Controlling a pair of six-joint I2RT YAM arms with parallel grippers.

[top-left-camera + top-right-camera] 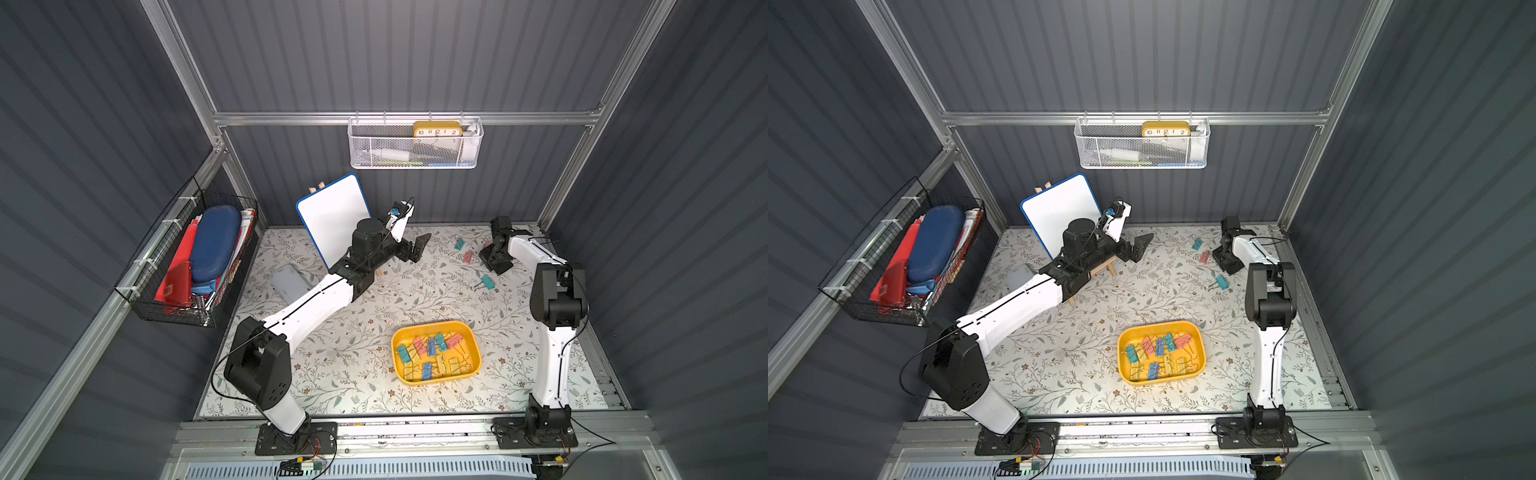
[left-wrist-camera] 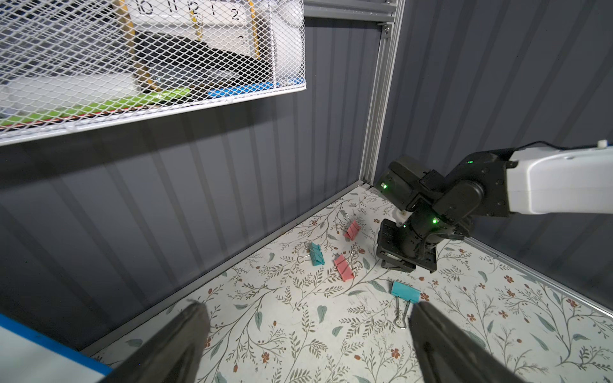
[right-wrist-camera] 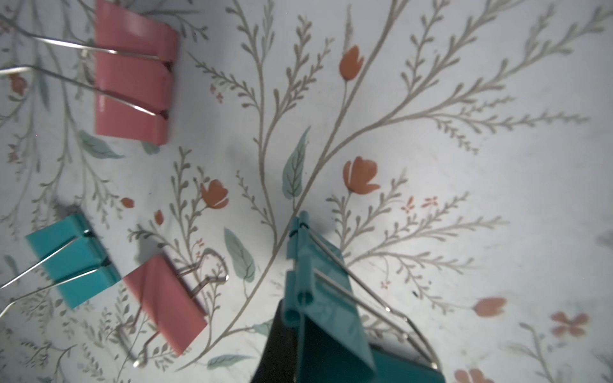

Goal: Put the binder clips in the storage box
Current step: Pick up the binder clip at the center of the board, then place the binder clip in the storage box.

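The teal binder clip lifts off the mat in my right gripper next. It goes back over the clips in the storage box for release, since others already lie there.
The storage box (image 1: 434,324) (image 1: 1158,325) is a shallow yellow tray on the floral mat, and several binder clips (image 1: 432,347) lie in it. My right gripper (image 1: 492,259) (image 3: 298,328) is low over the mat at the back right. It is shut on a teal binder clip (image 3: 318,291). Loose clips lie beside it: a teal one (image 1: 459,243), a pink one (image 1: 468,257) and another pink one (image 1: 487,282) (image 2: 405,291). My left gripper (image 1: 419,245) (image 2: 308,331) hangs open and empty in front of the whiteboard.
A whiteboard (image 1: 332,220) on a small easel stands at the back left, with a grey-white lidded box (image 1: 291,282) beside it. A black wire basket (image 1: 191,262) hangs on the left wall. A white mesh basket (image 1: 415,143) hangs on the back wall.
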